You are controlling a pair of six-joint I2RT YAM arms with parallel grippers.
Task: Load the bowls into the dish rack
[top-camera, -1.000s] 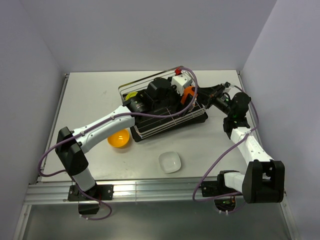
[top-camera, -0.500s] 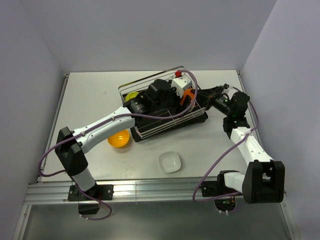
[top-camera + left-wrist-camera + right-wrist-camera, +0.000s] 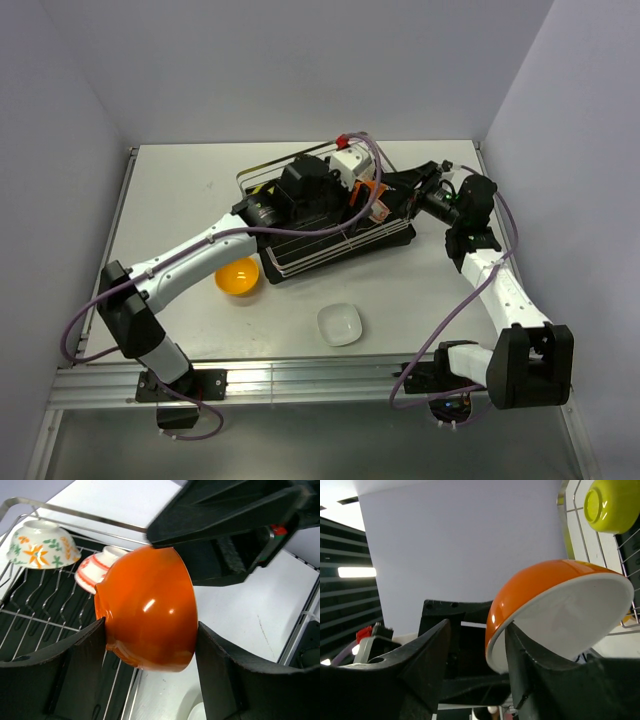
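Observation:
The orange bowl goes left in the top view and down to the rack's empty near corner below my left gripper next. My left gripper releases it there.
An orange bowl with a white inside hangs tilted over the right part of the dish rack. My left gripper is shut on it, one finger against each side of its wall. My right gripper is open; one finger sits just inside the bowl's rim and the other stands well clear. In the rack lie a leaf-print bowl, a red-and-white bowl and a lime green bowl. On the table are an orange-yellow bowl and a white bowl.
The left arm reaches diagonally across the rack's front left corner. The right arm comes in from the rack's right side. Grey walls close the table on three sides, with a metal rail at the near edge.
My right gripper has opened off the orange bowl's rim. My left gripper has closed in on the bowl and shifted slightly left with it.

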